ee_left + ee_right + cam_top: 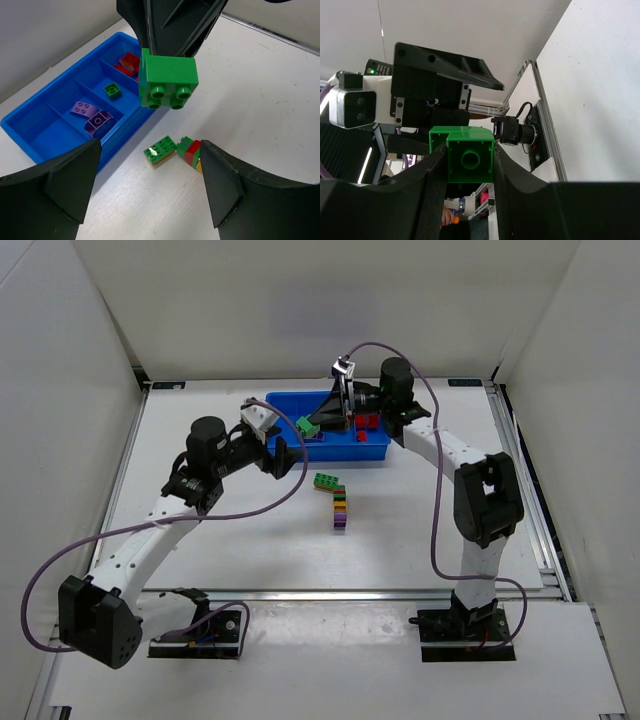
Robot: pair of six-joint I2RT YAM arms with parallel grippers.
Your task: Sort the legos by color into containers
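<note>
I should turn my right gripper downward over the section of the blue tray between the red and purple legos and lower it to release, because a small green lego is in that section.
My right gripper [318,423] is shut on a green lego [307,426] and holds it in the air by the left front part of the blue tray [340,453]. The lego fills the gap between the fingers in the right wrist view [470,155]. In the left wrist view the green lego [167,80] hangs above the tray [30,131], whose compartments hold red legos [129,62], a small green lego [112,90] and purple legos [92,117]; the nearest compartment looks empty. My left gripper [150,200] is open and empty above the table, facing the tray.
On the table in front of the tray lie a flat green lego on a yellow one [160,149] and a stack of green, red, yellow and purple legos [340,512]. Grey rails run along the table's sides.
</note>
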